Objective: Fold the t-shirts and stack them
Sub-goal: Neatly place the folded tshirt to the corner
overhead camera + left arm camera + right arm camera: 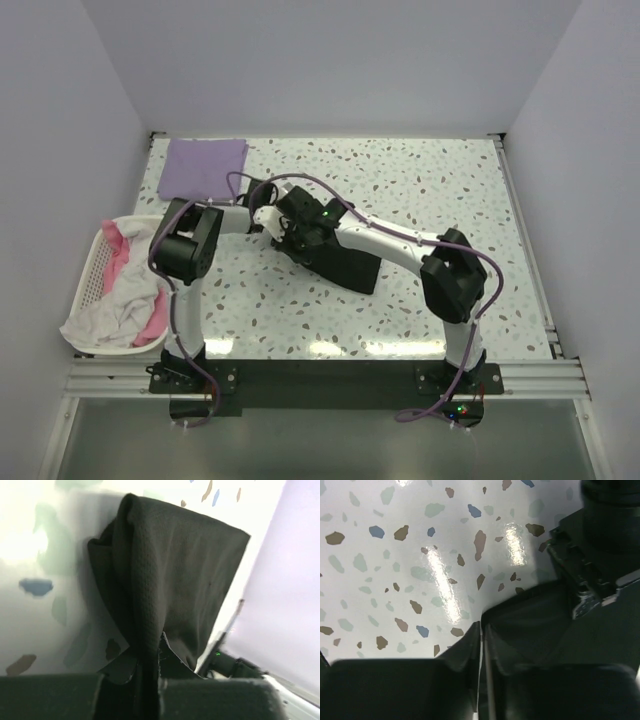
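Next, my left gripper takes the black t-shirt (345, 265) outward to its left in the top view, onto the purple t-shirt (205, 165), and lets go of it.
A black t-shirt (345, 265) lies partly folded on the speckled table near the middle. My left gripper (268, 220) is shut on one corner of it; in the left wrist view the black cloth (165, 575) runs out from between the closed fingers (150, 675) and still lies on the table. My right gripper (300, 238) is right beside the left one, shut on the shirt's edge (520, 625), with the cloth pinched in the jaws (482, 652). A folded purple t-shirt (205, 165) lies flat at the back left.
A white basket (92, 262) at the table's left edge holds white and pink garments (120, 300) that spill over its front rim. The left arm's wrist (600, 555) shows close by in the right wrist view. Walls enclose the table on three sides.
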Controlling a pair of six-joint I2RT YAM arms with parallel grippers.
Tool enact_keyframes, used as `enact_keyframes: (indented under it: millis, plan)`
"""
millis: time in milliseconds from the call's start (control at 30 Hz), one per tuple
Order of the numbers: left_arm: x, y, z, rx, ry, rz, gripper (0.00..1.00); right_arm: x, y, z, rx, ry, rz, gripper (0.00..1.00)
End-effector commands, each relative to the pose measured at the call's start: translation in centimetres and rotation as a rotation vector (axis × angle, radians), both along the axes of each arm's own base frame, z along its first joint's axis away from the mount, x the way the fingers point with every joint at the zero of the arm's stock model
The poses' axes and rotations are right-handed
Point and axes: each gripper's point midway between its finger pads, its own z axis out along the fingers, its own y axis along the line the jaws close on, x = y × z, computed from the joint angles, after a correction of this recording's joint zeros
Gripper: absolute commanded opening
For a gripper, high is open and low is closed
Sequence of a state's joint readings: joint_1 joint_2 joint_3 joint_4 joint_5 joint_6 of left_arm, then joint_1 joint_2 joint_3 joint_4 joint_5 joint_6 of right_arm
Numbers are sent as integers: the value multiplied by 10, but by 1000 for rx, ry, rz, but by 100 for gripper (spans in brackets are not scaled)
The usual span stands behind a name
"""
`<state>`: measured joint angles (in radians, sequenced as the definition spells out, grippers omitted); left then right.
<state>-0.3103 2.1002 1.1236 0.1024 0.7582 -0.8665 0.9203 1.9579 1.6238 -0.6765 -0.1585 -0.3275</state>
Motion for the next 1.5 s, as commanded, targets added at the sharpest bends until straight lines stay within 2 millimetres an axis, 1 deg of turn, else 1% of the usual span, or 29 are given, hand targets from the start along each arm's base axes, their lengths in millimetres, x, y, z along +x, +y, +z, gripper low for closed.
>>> enact_keyframes:
  millis: [0, 33, 67, 100, 133, 167, 200, 233, 267, 300, 333, 367, 400, 433, 467, 500, 533, 567, 633, 667, 733, 800, 867, 933, 967, 1133, 1267, 1367, 1467]
  plan:
    - [21, 28, -27, 283, -85, -48, 0, 7, 19, 29, 108, -3, -54, 17]
    - [16, 35, -30, 334, -91, -111, 0, 10, 15, 35, 119, 1, -70, 29]
    - [19, 38, -30, 364, -99, -136, 0, 11, 12, 37, 123, 9, -82, 55]
    - [38, 40, -21, 405, -153, -140, 0, 12, 8, 38, 129, 22, -109, 64]
    - [39, 46, -21, 449, -174, -183, 0, 19, 0, 47, 149, 17, -141, 71]
    - [56, 46, -8, 469, -231, -185, 0, 22, -7, 50, 155, 21, -164, 81]
    - [65, 52, -9, 523, -254, -196, 0, 30, -19, 53, 153, 23, -200, 88]
    - [67, 59, -8, 567, -272, -238, 0, 34, -26, 55, 151, 23, -218, 91]
    - [86, 58, 7, 589, -336, -232, 0, 37, -35, 64, 158, 11, -239, 97]
    - [96, 67, 8, 650, -360, -224, 0, 44, -49, 65, 152, 14, -272, 98]
    - [103, 73, 13, 683, -393, -245, 0, 47, -57, 67, 150, 11, -290, 98]
    - [111, 76, 20, 711, -422, -251, 0, 50, -66, 76, 163, -1, -308, 99]
    - [129, 81, 34, 750, -474, -233, 0, 55, -80, 72, 153, 7, -345, 99]
    - [135, 86, 38, 780, -514, -261, 0, 56, -88, 73, 150, 7, -360, 98]
    - [149, 92, 52, 824, -561, -241, 0, 55, -96, 74, 149, 5, -375, 99]
    - [156, 96, 58, 840, -579, -228, 0, 59, -106, 74, 146, 4, -398, 99]
    - [164, 105, 64, 869, -624, -253, 0, 60, -110, 74, 143, 2, -407, 99]
    - [173, 108, 76, 887, -664, -244, 0, 58, -115, 75, 144, 0, -414, 99]
    - [186, 121, 91, 930, -721, -238, 0, 60, -124, 76, 138, -11, -428, 99]
    - [194, 128, 103, 956, -749, -216, 0, 59, -126, 74, 130, -15, -429, 99]
    - [203, 139, 115, 986, -788, -212, 0, 59, -129, 75, 131, -21, -432, 99]
    - [212, 152, 132, 1028, -840, -195, 0, 58, -131, 74, 130, -22, -434, 99]
    - [216, 158, 147, 1047, -880, -189, 0, 58, -130, 74, 133, -19, -431, 99]
    - [223, 170, 161, 1098, -914, -171, 0, 57, -129, 73, 134, -15, -429, 99]
    - [225, 179, 164, 1119, -914, -162, 0, 57, -129, 73, 136, -16, -428, 99]
    - [234, 202, 181, 1167, -943, -151, 0, 55, -129, 69, 130, -6, -425, 99]
    - [237, 224, 193, 1215, -953, -126, 0, 56, -129, 70, 130, -11, -425, 99]
    - [240, 238, 200, 1234, -961, -105, 0, 57, -130, 70, 128, -14, -427, 99]
    - [240, 247, 209, 1238, -971, -86, 0, 58, -131, 70, 124, -15, -430, 99]
